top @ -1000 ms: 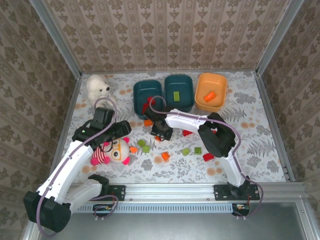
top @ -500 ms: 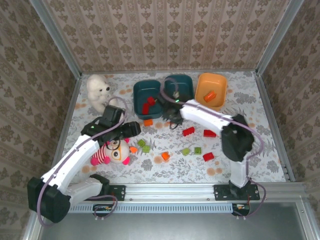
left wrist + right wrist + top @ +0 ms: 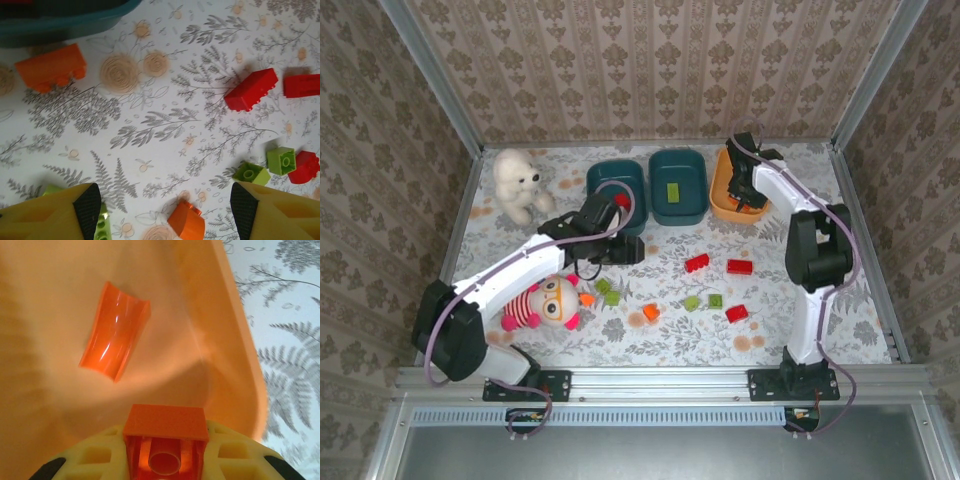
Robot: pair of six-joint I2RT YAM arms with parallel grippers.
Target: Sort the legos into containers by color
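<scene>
My right gripper lowers toward the orange tub's bottom beside the curved orange lego (image 3: 115,337) in that matching tub next, then releases its orange lego.
My right gripper (image 3: 166,462) is shut on an orange lego (image 3: 166,432) and hangs over the inside of the orange tub (image 3: 235,335), where a curved orange lego (image 3: 115,337) lies. From above, the right gripper (image 3: 752,198) is over that orange tub (image 3: 720,200). My left gripper (image 3: 165,210) is open, high above the table, with a loose orange lego (image 3: 186,221) below the gap. Seen from above, the left gripper (image 3: 625,250) is just in front of the left teal tub (image 3: 592,195). A green lego (image 3: 672,192) lies in the middle teal tub (image 3: 655,190).
Red legos (image 3: 697,263), green legos (image 3: 715,300) and an orange lego (image 3: 651,313) lie scattered on the patterned table. A striped plush doll (image 3: 545,305) lies under the left arm. A white plush bear (image 3: 517,182) sits at the back left. Walls close in three sides.
The right gripper shut on an orange lego at the table's middle and swung back right to the orange tub. The left arm reached further right, toward the left teal tub.
</scene>
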